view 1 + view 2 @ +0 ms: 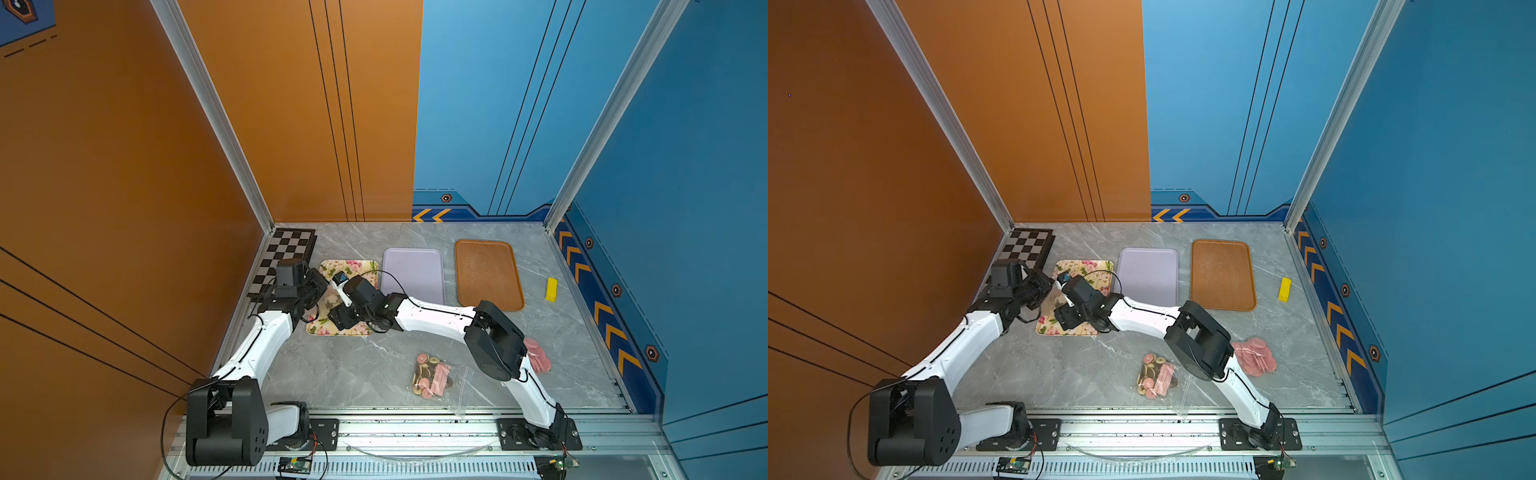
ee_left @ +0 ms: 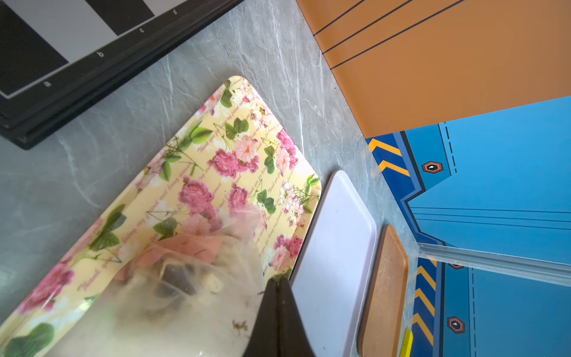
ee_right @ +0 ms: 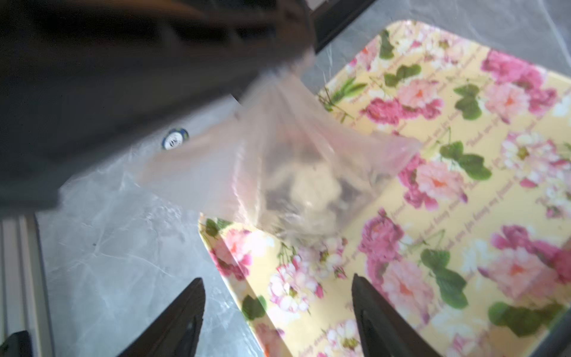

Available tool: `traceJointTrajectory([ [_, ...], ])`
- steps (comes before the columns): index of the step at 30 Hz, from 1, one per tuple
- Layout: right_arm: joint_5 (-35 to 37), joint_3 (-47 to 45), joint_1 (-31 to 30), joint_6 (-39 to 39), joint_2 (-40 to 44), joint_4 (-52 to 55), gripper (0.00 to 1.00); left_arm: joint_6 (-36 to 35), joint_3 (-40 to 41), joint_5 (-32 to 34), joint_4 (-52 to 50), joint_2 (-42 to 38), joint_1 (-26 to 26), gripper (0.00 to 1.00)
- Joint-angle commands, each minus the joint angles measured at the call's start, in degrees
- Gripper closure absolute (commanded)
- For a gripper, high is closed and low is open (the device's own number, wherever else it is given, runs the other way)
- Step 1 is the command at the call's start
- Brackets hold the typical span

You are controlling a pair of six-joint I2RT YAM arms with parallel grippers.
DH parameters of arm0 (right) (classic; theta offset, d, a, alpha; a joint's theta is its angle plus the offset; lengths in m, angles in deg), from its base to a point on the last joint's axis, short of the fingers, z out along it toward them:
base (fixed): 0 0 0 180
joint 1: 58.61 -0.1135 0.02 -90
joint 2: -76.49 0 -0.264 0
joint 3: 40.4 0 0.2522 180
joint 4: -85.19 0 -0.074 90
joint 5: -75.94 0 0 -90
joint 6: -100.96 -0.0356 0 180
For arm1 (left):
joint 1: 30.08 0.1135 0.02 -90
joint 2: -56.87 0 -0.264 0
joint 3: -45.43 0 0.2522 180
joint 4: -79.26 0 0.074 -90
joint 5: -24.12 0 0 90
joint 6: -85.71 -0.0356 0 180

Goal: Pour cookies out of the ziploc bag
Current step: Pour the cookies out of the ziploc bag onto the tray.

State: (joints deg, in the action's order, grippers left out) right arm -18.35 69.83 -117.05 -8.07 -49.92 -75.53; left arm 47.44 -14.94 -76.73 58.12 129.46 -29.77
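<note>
The cookies hang directly above the floral tray under the bag, so my left gripper should move down toward this tray next and let go of the bag's pinched edge.
My left gripper [image 2: 279, 282] is shut, and in the right wrist view the clear ziploc bag [image 3: 302, 173] hangs from it by a pinched corner. The bag [image 2: 185, 278] hangs above the near part of the floral tray [image 1: 357, 268]. Blurred dark, pale and pink cookies [image 3: 309, 188] show through the film [image 2: 176, 275]. My right gripper [image 3: 277, 278] is open just in front of the bag, over the tray's corner [image 3: 222, 247], with nothing between its fingers. In both top views the two grippers [image 1: 322, 286] [image 1: 1067, 318] meet over this tray [image 1: 1088, 266].
A lilac tray [image 1: 413, 274] and a brown tray [image 1: 488, 274] lie right of the floral one. A chessboard [image 1: 286, 253] fills the back left corner. A yellow block [image 1: 551, 289] lies far right. Near the front are another clear bag of mixed biscuits [image 1: 432, 376] and pink discs [image 1: 1254, 357].
</note>
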Motion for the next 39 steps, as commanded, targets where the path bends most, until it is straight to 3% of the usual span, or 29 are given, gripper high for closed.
traceJointTrajectory([
  [1, 0.39, -5.29, 2.11, -0.88, 7.05, -3.10, 0.24, -5.91, -2.59, -0.68, -5.20, 1.18, 0.15, 1.00],
  [6, -0.95, -13.77, 4.88, -0.75, 13.61, -5.34, 0.24, -8.44, -3.21, -1.74, -5.49, 3.80, 1.08, 1.00],
  [11, -4.27, -15.57, 6.40, 0.38, 16.07, -4.20, 0.25, -11.82, -4.97, -2.03, -5.54, 6.40, 1.40, 0.99],
  [15, -5.48, -15.67, 6.44, 1.71, 17.31, -2.80, 0.25, -16.07, -6.97, -0.62, -8.62, 6.33, 1.51, 0.85],
  [19, -7.63, -16.55, 6.96, 1.88, 18.24, -2.89, 0.25, -20.21, -8.45, 3.59, -12.54, 4.67, 1.80, 0.62],
  [26, -9.31, -19.80, 7.98, 2.02, 20.89, -3.99, 0.25, -28.26, -10.59, 10.35, -22.11, 0.39, 5.12, 0.40],
  [29, -10.13, -21.64, 8.23, 1.55, 21.97, -5.39, 0.25, -31.58, -11.05, 6.02, -25.68, 1.84, 9.28, 0.32],
  [33, -10.87, -22.41, 8.51, 1.45, 22.50, -5.65, 0.26, -35.46, -14.00, -2.72, -28.93, 7.37, 14.09, 0.31],
  [39, -11.70, -24.68, 9.20, 0.57, 23.77, -7.64, 0.26, -37.04, -16.79, -5.08, -28.92, 13.00, 14.78, 0.30],
])
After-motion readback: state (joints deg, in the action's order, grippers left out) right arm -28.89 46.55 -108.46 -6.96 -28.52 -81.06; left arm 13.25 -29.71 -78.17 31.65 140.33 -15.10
